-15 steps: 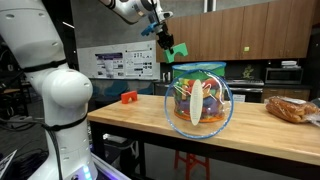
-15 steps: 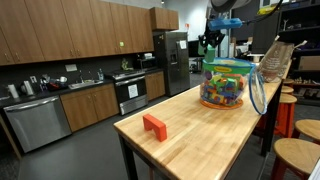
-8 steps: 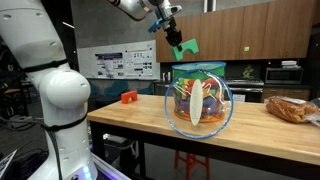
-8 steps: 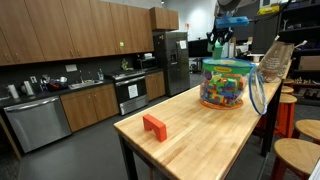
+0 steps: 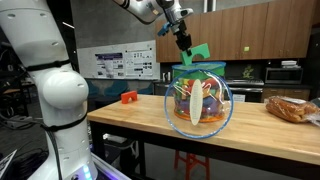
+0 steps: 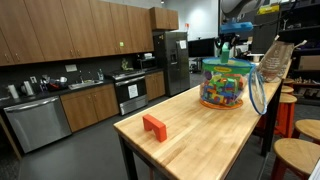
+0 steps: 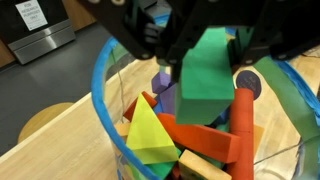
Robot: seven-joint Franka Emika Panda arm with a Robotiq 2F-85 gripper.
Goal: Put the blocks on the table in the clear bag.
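I will next lower the green block, which still hangs above the bag's teal rim, into the bag's opening [image 5: 200,70] [image 7: 196,124] toward the blocks inside and open my gripper.
My gripper [image 5: 188,42] is shut on a green block [image 5: 198,53] and holds it just above the open mouth of the clear bag [image 5: 199,101]. In the wrist view the green block [image 7: 207,72] hangs between the dark fingers [image 7: 150,40] over the teal rim [image 7: 100,75], with yellow, red, orange and purple blocks inside. The bag [image 6: 226,84] stands on the wooden table [image 6: 190,130]. A red-orange block [image 6: 154,126] lies on the table away from the bag; it also shows in an exterior view [image 5: 129,97].
A smaller bag of orange-brown contents [image 5: 292,109] lies on the table beside the clear bag. Round wooden stools [image 6: 297,155] stand along the table's side. Kitchen cabinets, an oven and a fridge [image 6: 172,62] line the wall.
My gripper has carried the green block sideways, from beside the bag to right over its opening, and the block has tilted.
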